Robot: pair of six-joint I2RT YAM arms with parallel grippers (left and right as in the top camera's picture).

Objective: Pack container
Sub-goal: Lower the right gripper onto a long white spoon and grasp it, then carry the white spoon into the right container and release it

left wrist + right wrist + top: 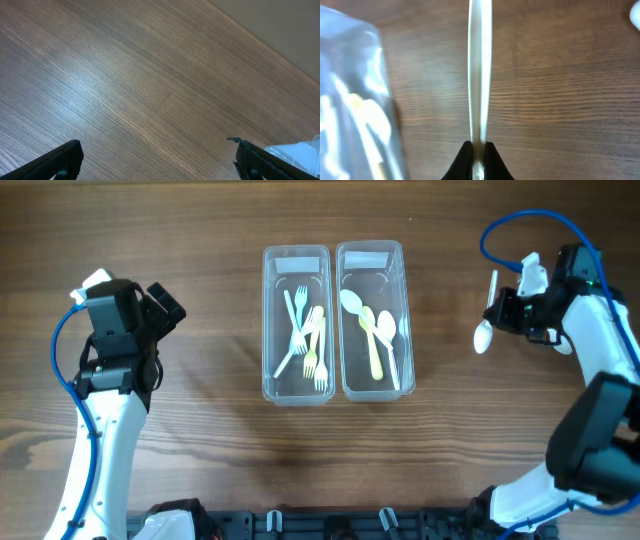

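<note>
My right gripper moves to the left in the overhead view next, over those spoons, and lets go of the white spoon, because spoons lie together in one container.
Two clear plastic containers stand side by side mid-table: the left container (296,252) holds several white and yellow forks, the right container (370,250) holds several white and yellow spoons. My right gripper (497,308) is shut on a white spoon (486,320), held above the wood to the right of the containers. In the right wrist view the spoon's handle (480,70) runs straight up from my right gripper (479,149), with the container (355,100) blurred at the left. My left gripper (165,302) stands open at the far left over bare wood; its black fingers (65,157) are wide apart with nothing between them.
The wooden table (200,450) surrounds the containers. A corner of a clear container (300,152) shows at the lower right of the left wrist view. Blue cables loop from both arms. A black rail (330,525) runs along the table's near edge.
</note>
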